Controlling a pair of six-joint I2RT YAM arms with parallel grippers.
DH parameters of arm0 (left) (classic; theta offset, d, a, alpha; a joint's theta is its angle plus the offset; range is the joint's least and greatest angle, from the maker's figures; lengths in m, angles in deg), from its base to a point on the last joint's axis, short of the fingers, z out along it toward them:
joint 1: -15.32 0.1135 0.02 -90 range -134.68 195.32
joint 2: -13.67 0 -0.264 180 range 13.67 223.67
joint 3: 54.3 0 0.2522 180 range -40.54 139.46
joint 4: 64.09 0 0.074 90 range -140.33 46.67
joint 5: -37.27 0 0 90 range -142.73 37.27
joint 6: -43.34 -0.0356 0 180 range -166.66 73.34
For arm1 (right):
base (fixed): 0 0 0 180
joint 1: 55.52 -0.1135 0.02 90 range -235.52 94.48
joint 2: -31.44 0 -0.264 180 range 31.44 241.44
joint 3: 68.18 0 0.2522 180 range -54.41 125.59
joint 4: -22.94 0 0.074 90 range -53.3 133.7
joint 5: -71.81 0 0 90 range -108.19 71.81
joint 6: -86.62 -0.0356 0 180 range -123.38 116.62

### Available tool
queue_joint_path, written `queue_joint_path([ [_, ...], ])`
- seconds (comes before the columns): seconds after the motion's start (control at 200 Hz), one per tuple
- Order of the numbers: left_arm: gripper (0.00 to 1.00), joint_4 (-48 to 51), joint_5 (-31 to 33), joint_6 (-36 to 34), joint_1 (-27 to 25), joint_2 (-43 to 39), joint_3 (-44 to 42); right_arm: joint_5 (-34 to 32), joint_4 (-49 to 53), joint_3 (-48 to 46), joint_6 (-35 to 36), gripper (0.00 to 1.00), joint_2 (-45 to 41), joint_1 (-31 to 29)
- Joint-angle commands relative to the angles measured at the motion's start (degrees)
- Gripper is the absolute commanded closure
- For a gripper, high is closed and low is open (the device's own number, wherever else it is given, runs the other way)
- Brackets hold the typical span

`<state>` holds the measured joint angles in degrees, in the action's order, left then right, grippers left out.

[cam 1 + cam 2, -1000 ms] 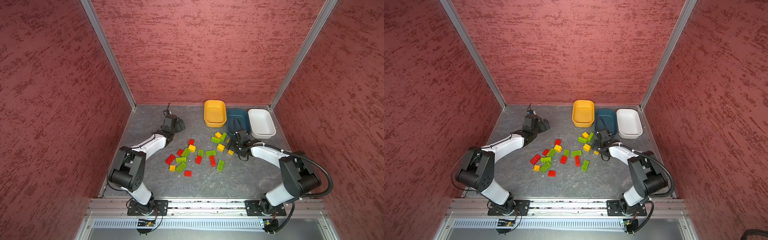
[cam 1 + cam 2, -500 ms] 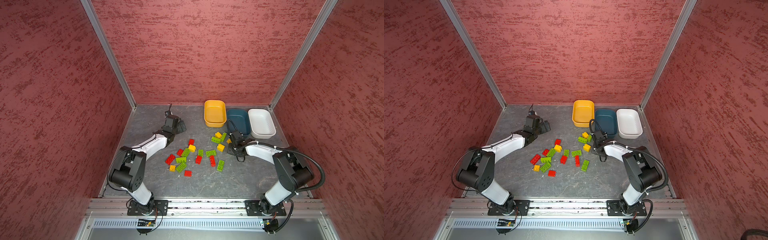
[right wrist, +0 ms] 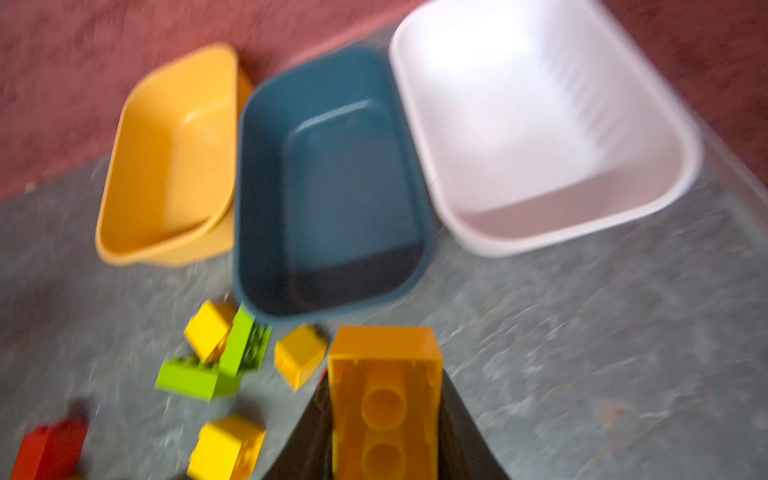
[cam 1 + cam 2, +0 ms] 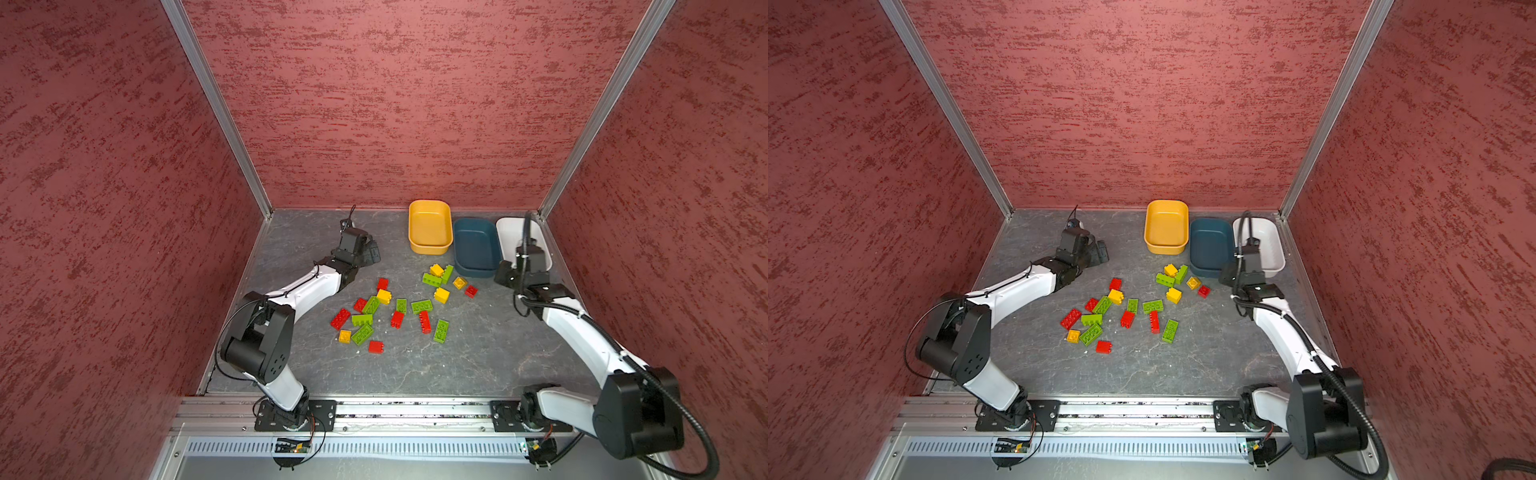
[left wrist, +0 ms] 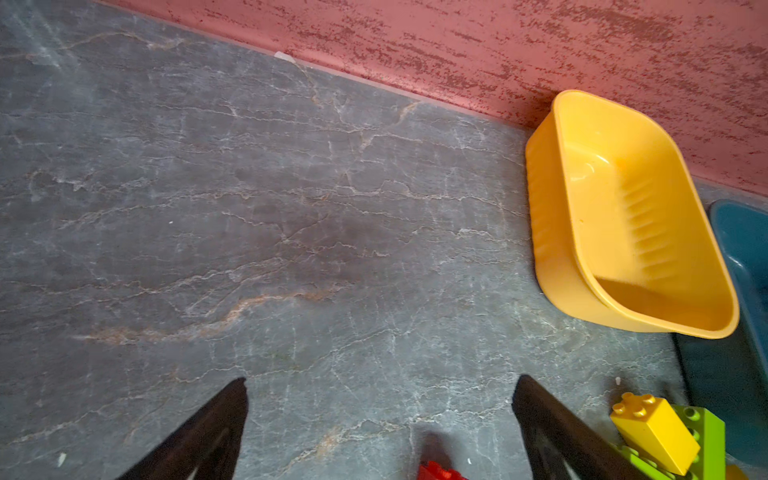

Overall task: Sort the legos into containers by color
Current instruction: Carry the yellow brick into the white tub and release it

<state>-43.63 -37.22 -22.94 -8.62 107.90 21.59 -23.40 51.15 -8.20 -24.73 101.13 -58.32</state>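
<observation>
Next, the right gripper moves outward over the white container's bottom, then lowers to release the yellow lego, because the lego hangs short of the white container's near rim.
My right gripper (image 3: 384, 380) is shut on a yellow lego (image 3: 384, 415), held hollow side to the camera. In both top views this gripper (image 4: 503, 275) hangs off the front right corner of the teal container (image 4: 476, 247). The yellow container (image 4: 430, 226) stands left of the teal one and the white container (image 4: 509, 232) right of it, partly behind my arm. All three look empty. Several red, green and yellow legos (image 4: 395, 309) lie scattered mid-table. My left gripper (image 5: 380, 390) is open over bare table at the back left (image 4: 371, 253), with nothing between its fingers.
Red textured walls close in the table (image 4: 415, 365) on three sides, and the containers stand against the back wall. A small cluster of yellow and green bricks (image 4: 438, 275) lies just in front of the teal container. A metal rail (image 4: 395, 409) runs along the front edge.
My right gripper shut on a yellow lego at the right cluster, then moved right with it, away from the bricks. The left arm has moved slightly to the right.
</observation>
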Motion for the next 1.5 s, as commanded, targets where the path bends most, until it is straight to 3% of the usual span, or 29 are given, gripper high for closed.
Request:
queue_joint_path([
  [0.0, 0.01, 1.6, 1.1, 1.1, -1.6, 1.5, 2.3, 8.1, -7.5, 0.8, 3.1, 0.75, 2.9, 7.4],
  [0.105, 0.01, 3.1, -1.3, 1.7, -2.5, 2.2, 3.5, 12.7, -7.5, 6.4, 5.1, 0.75, 10.1, 13.4],
  [0.386, 0.00, 4.8, -2.3, 2.6, -3.6, 1.3, 1.3, 3.8, 7.8, 30.8, 20.4, 0.73, 35.6, 15.4],
  [0.541, 0.00, 5.0, -2.2, 3.4, -3.7, 1.1, 0.7, 4.3, 13.5, 41.7, 20.9, 0.69, 44.6, 15.3],
  [0.771, 0.01, 6.1, -3.6, 3.0, -3.8, 2.4, 2.6, 4.2, 17.7, 49.5, 17.2, 0.57, 51.6, 15.3],
  [1.077, 0.01, 6.2, -3.8, 3.5, -3.8, 3.1, 2.6, 4.8, 18.3, 46.2, 16.9, 0.42, 45.7, 15.2],
  [1.132, 0.00, 6.1, -4.0, 3.5, -3.8, 3.2, 3.0, 4.7, 17.8, 44.5, 16.6, 0.35, 43.3, 15.0],
  [1.398, 0.01, 6.7, -5.8, 2.3, -3.8, 4.5, 4.9, 11.3, 10.5, 27.6, 9.9, 0.18, 26.3, 14.1],
  [1.433, 0.01, 7.1, -6.1, 2.3, -4.0, 4.9, 5.4, 12.1, 9.8, 25.2, 8.4, 0.12, 23.8, 13.7],
  [1.453, 0.00, 7.3, -6.1, 2.3, -4.0, 5.2, 5.8, 12.5, 9.2, 23.7, 7.5, 0.02, 22.4, 13.4],
  [1.498, 0.01, 7.7, -6.2, 2.1, -4.1, 5.7, 6.4, 13.4, 7.7, 20.2, 5.6, 0.01, 19.1, 12.8],
])
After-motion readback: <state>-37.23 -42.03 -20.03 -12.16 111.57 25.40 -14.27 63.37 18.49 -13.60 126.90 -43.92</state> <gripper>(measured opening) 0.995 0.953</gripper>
